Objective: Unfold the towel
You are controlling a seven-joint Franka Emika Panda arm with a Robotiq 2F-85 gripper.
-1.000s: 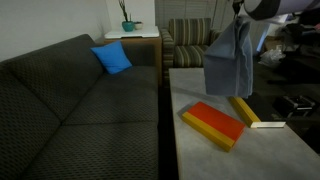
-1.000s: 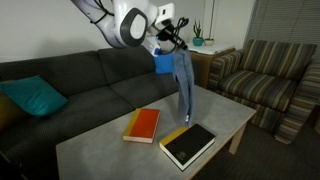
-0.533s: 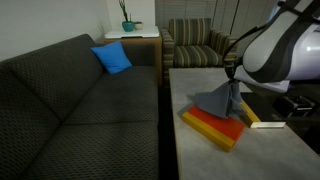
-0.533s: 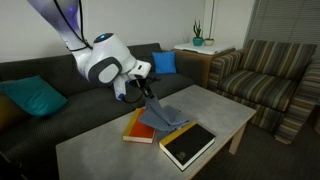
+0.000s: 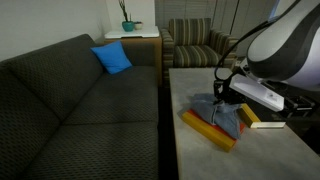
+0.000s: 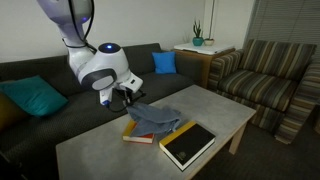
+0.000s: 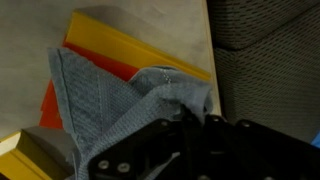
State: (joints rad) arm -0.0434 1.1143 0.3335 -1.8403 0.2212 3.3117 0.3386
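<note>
The towel lies crumpled over the book. Next, my gripper should pull the towel's edge away from the armchair, down onto the bare table end [image 6: 90,150], and release it.
The grey-blue towel [image 5: 224,113] lies crumpled on the low table, draped over the orange-and-yellow book. It shows in both exterior views [image 6: 157,119] and fills the wrist view [image 7: 115,105], where the book [image 7: 120,50] shows beneath it. My gripper [image 5: 222,93] is low over the table [image 6: 126,98], its fingers [image 7: 192,118] pinched on one edge of the towel near the table's sofa-side edge. The rest of the cloth is slack and wrinkled.
A black book with a yellow edge [image 6: 188,145] lies next to the orange-and-yellow book. A dark sofa [image 5: 80,100] borders the table, with a blue pillow [image 5: 112,58] and a teal pillow [image 6: 35,97]. A striped armchair [image 6: 265,75] stands beyond.
The gripper came down from high above the table, where the towel hung full length, to lower over the table. The towel has collapsed onto the orange-and-yellow book.
</note>
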